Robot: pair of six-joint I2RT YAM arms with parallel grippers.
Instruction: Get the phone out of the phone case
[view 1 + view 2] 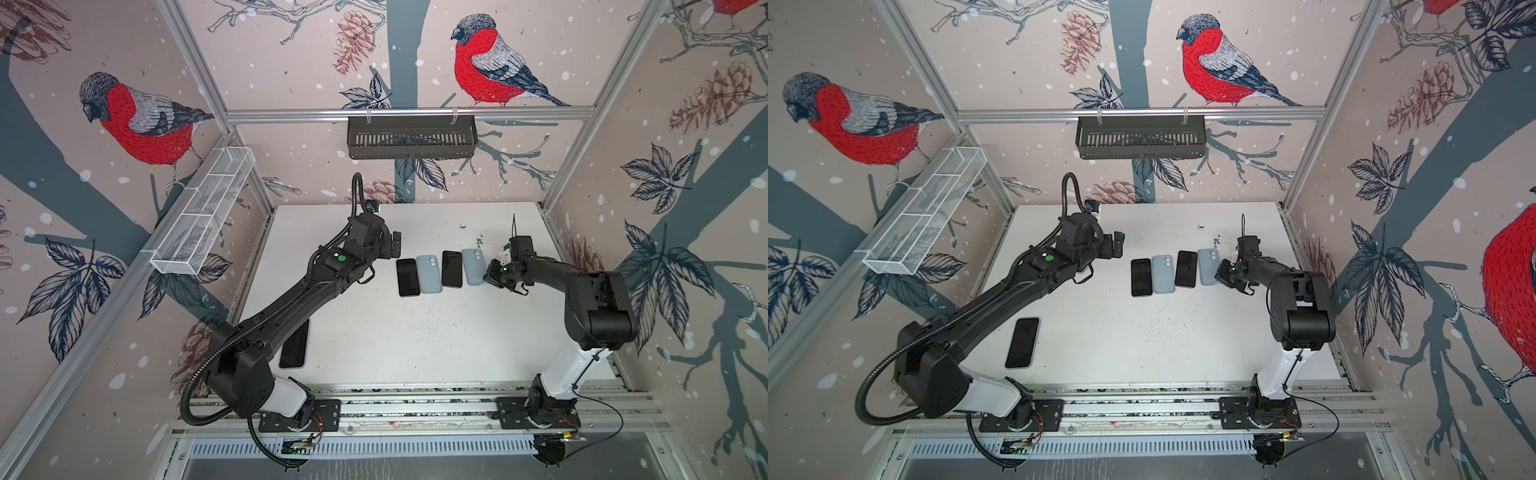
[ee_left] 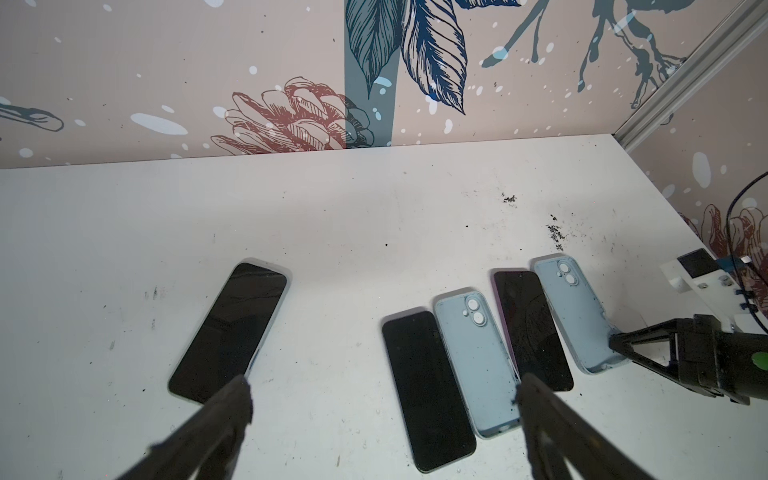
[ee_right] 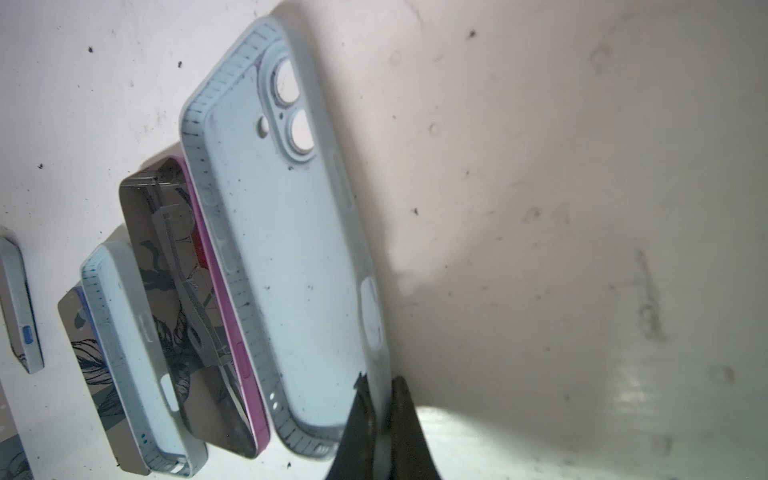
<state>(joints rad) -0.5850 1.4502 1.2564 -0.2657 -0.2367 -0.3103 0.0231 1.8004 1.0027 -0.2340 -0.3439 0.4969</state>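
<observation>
My right gripper slides the second light-blue case toward the purple-edged phone (image 1: 452, 269) (image 3: 194, 312) next, shutting the gap between them. It then releases the case's side, since the phone is across the case from it.
Four things lie in a row mid-table: a bare black phone (image 1: 407, 277), an empty light-blue phone case (image 1: 429, 274), a purple-edged phone (image 1: 452, 269) and a second empty light-blue case (image 1: 473, 266) (image 3: 286, 249). My right gripper (image 1: 489, 276) (image 3: 380, 384) is shut on that last case's side wall near its bottom corner. A phone in a pale blue case (image 1: 1022, 342) (image 2: 230, 332) lies screen up at the front left, partly under my left arm in a top view. My left gripper (image 1: 395, 245) (image 2: 384, 384) hangs open and empty left of the row.
A white wire basket (image 1: 203, 216) hangs on the left wall and a black slotted shelf (image 1: 411, 137) on the back rail. Dark crumbs (image 2: 555, 232) dot the white table (image 1: 415, 340) behind the row. The arm bases stand on the front rail (image 1: 415, 409).
</observation>
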